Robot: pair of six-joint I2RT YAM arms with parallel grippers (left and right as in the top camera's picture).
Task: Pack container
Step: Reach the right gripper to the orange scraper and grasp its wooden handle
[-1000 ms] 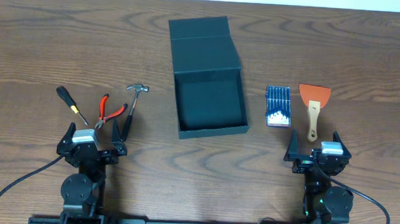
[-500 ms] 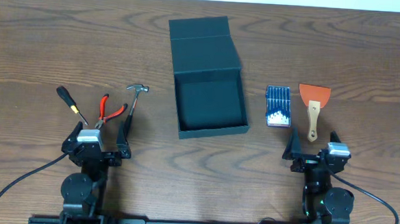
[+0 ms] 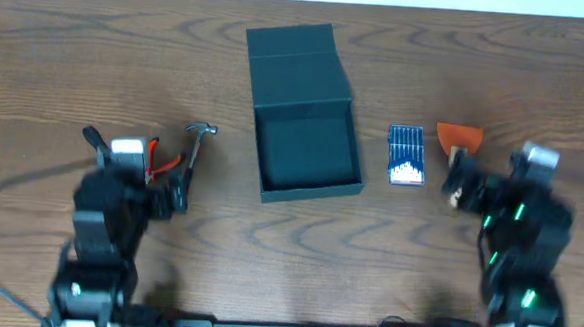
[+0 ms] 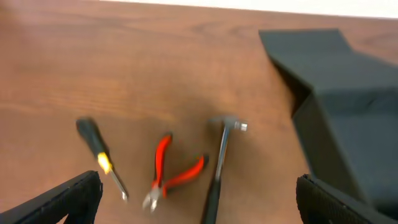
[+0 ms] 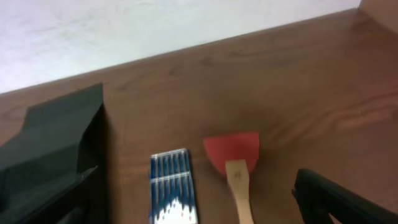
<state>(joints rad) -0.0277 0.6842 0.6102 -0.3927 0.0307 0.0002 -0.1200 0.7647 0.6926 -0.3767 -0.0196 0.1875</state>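
My right gripper is open and will move outward, tilt to point down and lower onto the scraper's wooden handle beside the orange blade. The handle is narrow enough there for my open fingers.
The container (image 3: 311, 192) is a dark teal-grey box that stands open in the middle of the table, its flap lid laid back behind it. It looks empty. It also shows at the right of the left wrist view (image 4: 348, 118) and at the left of the right wrist view (image 5: 56, 143). My left gripper (image 3: 141, 176) is open and empty above a black-and-yellow screwdriver (image 4: 99, 155), red pliers (image 4: 171, 174) and a hammer (image 4: 221, 155). My right gripper (image 3: 486, 179) is open and empty over a scraper (image 5: 233, 158) with an orange blade and a wooden handle.
A small blue case of bits (image 5: 173, 186) lies between the container and the scraper, and it also shows in the overhead view (image 3: 405, 154). The hand tools lie left of the container. A pale wall runs behind the table's far edge.
Both arms have lifted from their rest near the front edge and swung forward, the left over the hand tools and the right over the scraper. No object has moved.
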